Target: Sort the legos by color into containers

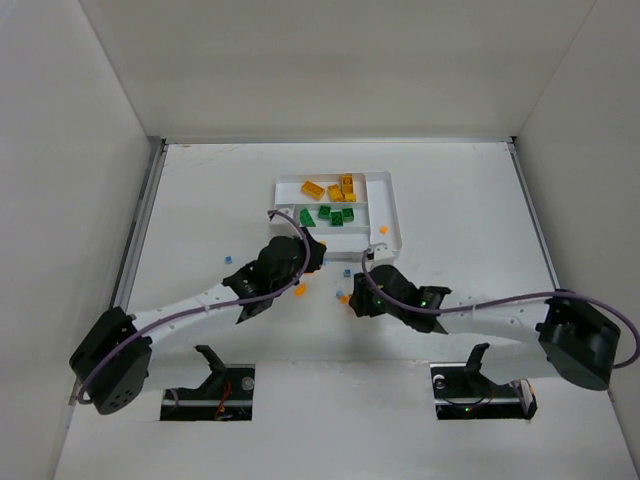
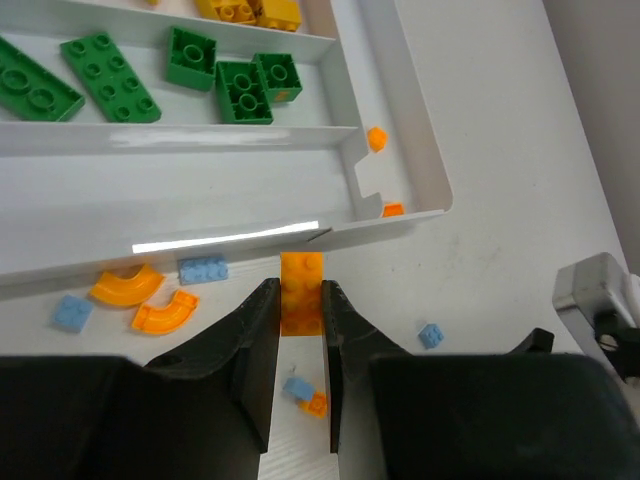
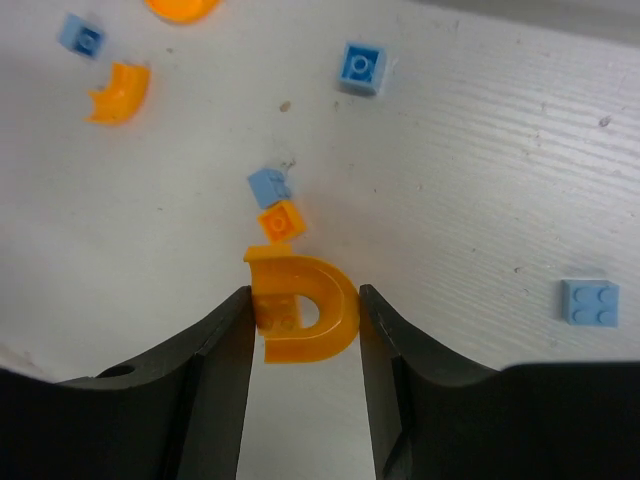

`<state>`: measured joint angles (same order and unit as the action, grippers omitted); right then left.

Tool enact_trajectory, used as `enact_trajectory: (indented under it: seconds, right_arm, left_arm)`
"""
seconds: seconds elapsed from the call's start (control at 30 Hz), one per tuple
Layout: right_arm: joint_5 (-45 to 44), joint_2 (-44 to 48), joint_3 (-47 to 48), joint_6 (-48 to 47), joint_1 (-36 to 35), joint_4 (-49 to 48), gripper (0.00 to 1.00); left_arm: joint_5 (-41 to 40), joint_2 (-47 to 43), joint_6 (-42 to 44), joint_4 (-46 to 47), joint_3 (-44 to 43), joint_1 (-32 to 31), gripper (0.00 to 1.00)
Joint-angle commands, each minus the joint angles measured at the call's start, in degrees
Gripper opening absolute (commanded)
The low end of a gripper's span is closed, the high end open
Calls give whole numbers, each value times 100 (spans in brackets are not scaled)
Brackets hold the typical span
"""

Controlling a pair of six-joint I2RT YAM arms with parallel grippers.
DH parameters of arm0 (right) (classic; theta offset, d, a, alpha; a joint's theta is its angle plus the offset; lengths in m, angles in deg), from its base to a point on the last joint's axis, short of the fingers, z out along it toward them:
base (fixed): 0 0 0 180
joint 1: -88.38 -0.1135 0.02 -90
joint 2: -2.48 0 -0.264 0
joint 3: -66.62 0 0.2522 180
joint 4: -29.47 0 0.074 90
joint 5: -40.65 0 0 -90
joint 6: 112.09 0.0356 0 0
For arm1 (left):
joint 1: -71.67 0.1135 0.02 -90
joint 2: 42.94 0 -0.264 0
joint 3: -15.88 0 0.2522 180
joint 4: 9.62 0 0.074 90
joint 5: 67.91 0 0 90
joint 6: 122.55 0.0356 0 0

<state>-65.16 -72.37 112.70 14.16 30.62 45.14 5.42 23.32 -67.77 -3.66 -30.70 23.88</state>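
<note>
My left gripper goes outward and to the right in the top view next, over the white tray's narrow vertical slot (image 1: 382, 215) (image 2: 387, 148) holding tiny orange pieces.
The white tray (image 1: 392, 190) holds yellow and orange bricks (image 1: 335, 188) in its far slot and green bricks (image 1: 328, 215) in the middle slot; they also show in the left wrist view (image 2: 240, 88). Two tiny orange pieces (image 2: 376, 137) lie in the narrow vertical slot. My left gripper (image 2: 300, 292) is shut on an orange brick (image 2: 301, 275) just in front of the tray's near wall (image 2: 230, 245). My right gripper (image 3: 303, 302) is shut on an orange D-shaped arch piece (image 3: 330, 315) above the table. In the top view the left gripper (image 1: 316, 252) and right gripper (image 1: 353, 298) are close together.
Loose on the table by the tray: two orange curved pieces (image 2: 126, 284), light blue bricks (image 2: 203, 269) (image 2: 431, 335), and a small blue and orange pair (image 2: 305, 393). The right wrist view shows more blue bricks (image 3: 589, 302) (image 3: 361, 68). White walls enclose the table.
</note>
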Motion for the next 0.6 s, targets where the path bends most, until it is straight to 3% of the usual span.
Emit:
enact_trajectory:
  seconds: [0.0, 0.27, 0.57]
  right_arm:
    - [-44, 645, -146, 154, 128, -68, 36]
    - [-475, 1850, -559, 645, 875, 274, 35]
    - [-519, 3291, -946, 980, 1701, 705, 34]
  left_arm:
    - [164, 377, 15, 680, -488, -77, 16]
    - [602, 2152, 33, 1499, -1673, 90, 17]
    - [973, 4095, -134, 1455, -3546, 38, 17]
